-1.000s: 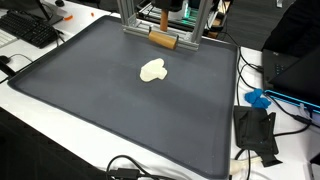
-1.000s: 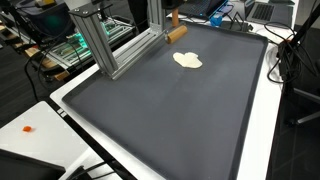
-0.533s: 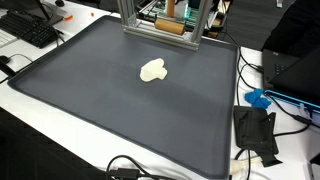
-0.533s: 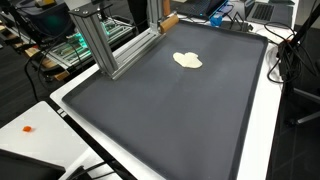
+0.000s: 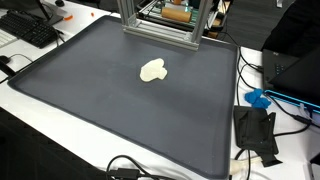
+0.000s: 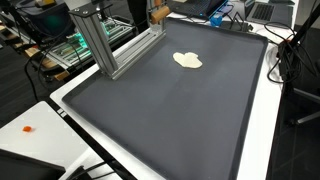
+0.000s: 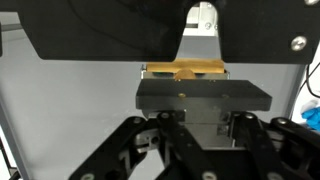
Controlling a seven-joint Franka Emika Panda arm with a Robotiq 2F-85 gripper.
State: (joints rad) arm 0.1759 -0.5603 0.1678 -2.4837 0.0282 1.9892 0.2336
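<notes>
I should next move slightly toward the green circuit boards and release the block (image 5: 178,12), because the space behind the aluminium frame is between my gripper and those boards.
My gripper (image 7: 195,118) is shut on a brown wooden block (image 7: 185,71) with a dark bar (image 7: 200,93) in front of it. In both exterior views the block (image 5: 178,12) (image 6: 157,14) hangs high at the back, behind the aluminium frame (image 5: 160,31) (image 6: 110,45), and the top edge cuts off most of the gripper. A cream lump (image 5: 152,70) (image 6: 187,60) lies alone on the dark mat (image 5: 100,110) (image 6: 180,120), well below and in front of the block.
A keyboard (image 5: 30,30) lies beside the mat. On the opposite side are a blue item (image 5: 258,98) and a black device (image 5: 255,130) with cables. Green circuit boards (image 6: 65,48) stand behind the frame. A small orange thing (image 6: 28,128) rests on the white table.
The wooden block has risen with the gripper from just above the mat's far edge to behind the frame near the top of both views. The cream lump has stayed put.
</notes>
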